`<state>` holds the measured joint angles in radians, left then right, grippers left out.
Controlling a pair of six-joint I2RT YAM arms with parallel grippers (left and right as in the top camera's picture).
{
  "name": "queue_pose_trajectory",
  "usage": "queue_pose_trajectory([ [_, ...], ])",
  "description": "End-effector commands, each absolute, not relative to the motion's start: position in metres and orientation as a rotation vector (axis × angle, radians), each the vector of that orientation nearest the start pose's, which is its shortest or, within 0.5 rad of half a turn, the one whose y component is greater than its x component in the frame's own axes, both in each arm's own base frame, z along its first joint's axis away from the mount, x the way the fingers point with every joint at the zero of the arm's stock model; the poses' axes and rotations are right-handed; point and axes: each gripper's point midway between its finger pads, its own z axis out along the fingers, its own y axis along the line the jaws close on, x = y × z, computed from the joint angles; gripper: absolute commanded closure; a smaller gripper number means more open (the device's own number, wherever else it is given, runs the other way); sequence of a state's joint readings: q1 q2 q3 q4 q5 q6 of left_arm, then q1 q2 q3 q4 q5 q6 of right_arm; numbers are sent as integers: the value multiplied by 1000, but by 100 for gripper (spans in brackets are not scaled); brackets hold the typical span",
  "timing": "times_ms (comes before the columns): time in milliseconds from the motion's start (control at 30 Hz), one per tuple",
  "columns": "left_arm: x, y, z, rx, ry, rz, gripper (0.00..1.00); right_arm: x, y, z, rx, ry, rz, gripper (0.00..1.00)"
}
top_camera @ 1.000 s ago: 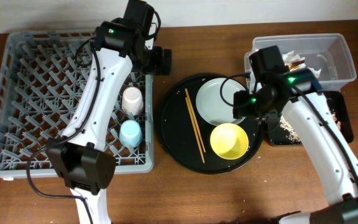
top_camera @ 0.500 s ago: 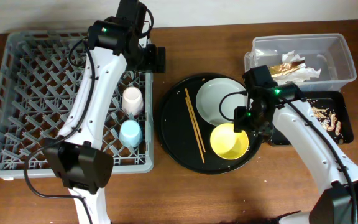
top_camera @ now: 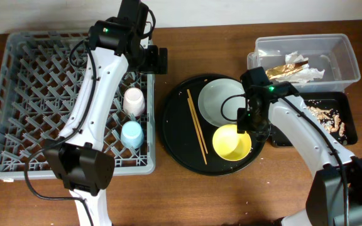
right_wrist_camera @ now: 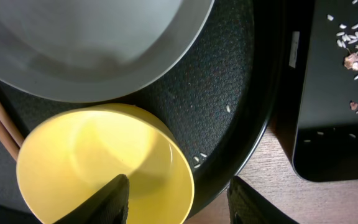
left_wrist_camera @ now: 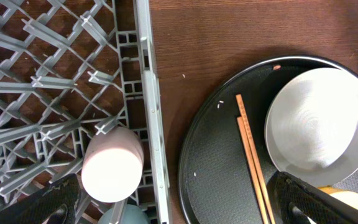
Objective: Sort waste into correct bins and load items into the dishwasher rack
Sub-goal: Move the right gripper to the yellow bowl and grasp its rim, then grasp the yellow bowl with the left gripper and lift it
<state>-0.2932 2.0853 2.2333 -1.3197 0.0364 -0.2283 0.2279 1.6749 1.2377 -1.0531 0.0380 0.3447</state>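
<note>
Next, my left gripper moves from the rack (top_camera: 17, 94) over the round tray, back and down onto the yellow bowl's rim by the chopsticks. That part of the rim is clear.
The grey dishwasher rack (top_camera: 17, 94) holds the pink cup (top_camera: 133, 100) and the blue cup (top_camera: 131, 133) upside down at its right side. On the round black tray (top_camera: 175, 132) lie the chopsticks (top_camera: 197, 125), the grey-white plate (top_camera: 217, 100) and the yellow bowl (top_camera: 231, 142). My right gripper (right_wrist_camera: 178, 199) is closing, its fingers astride the yellow bowl's (right_wrist_camera: 98, 168) right rim. My left gripper (left_wrist_camera: 173, 205) is open and empty, above the rack's right wall (left_wrist_camera: 148, 112), with the pink cup (left_wrist_camera: 112, 169) and chopsticks (left_wrist_camera: 251, 155) below. Paper and foil wrapper (top_camera: 291, 68) lie in the clear tub (top_camera: 344, 59). Food scraps (top_camera: 329, 116) lie in the black rectangular tray (top_camera: 351, 129).
The black rectangular tray's corner (right_wrist_camera: 328, 124) with rice grains sits right of the round tray's rim (right_wrist_camera: 260, 124). Bare wood table (top_camera: 187, 194) lies in front.
My right gripper has come down to the yellow bowl's right rim. The left arm shifted slightly left a second ago, then stayed still.
</note>
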Motion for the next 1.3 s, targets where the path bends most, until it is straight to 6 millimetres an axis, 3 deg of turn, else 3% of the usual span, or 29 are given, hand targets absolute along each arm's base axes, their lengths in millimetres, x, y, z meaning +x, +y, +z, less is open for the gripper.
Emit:
queue_pose_trajectory([
  [0,459,-146,219,114,2734,-188,1,307,61,72,198,3055,-55,48],
  [267,458,-148,218,121,2739,-192,1,304,61,65,198,3060,-54,50],
  [367,444,-168,212,161,2793,-350,1,319,64,70,246,3009,3,51],
  [433,433,-190,200,212,2842,-458,1,337,63,88,305,2958,103,50],
  [533,416,-217,176,299,2913,-469,1,368,56,129,371,2858,262,49],
  [633,395,-248,166,412,2946,-468,9,388,38,170,393,2767,291,46],
  [733,365,-279,150,554,3001,-430,11,401,21,210,412,2683,283,42],
  [867,336,-314,119,685,3061,-399,11,407,11,225,426,2643,275,37],
  [1133,301,-341,50,838,3195,-310,39,403,-3,221,458,2654,178,36],
  [1267,294,-343,38,863,3223,-281,66,403,-3,221,458,2653,178,35],
])
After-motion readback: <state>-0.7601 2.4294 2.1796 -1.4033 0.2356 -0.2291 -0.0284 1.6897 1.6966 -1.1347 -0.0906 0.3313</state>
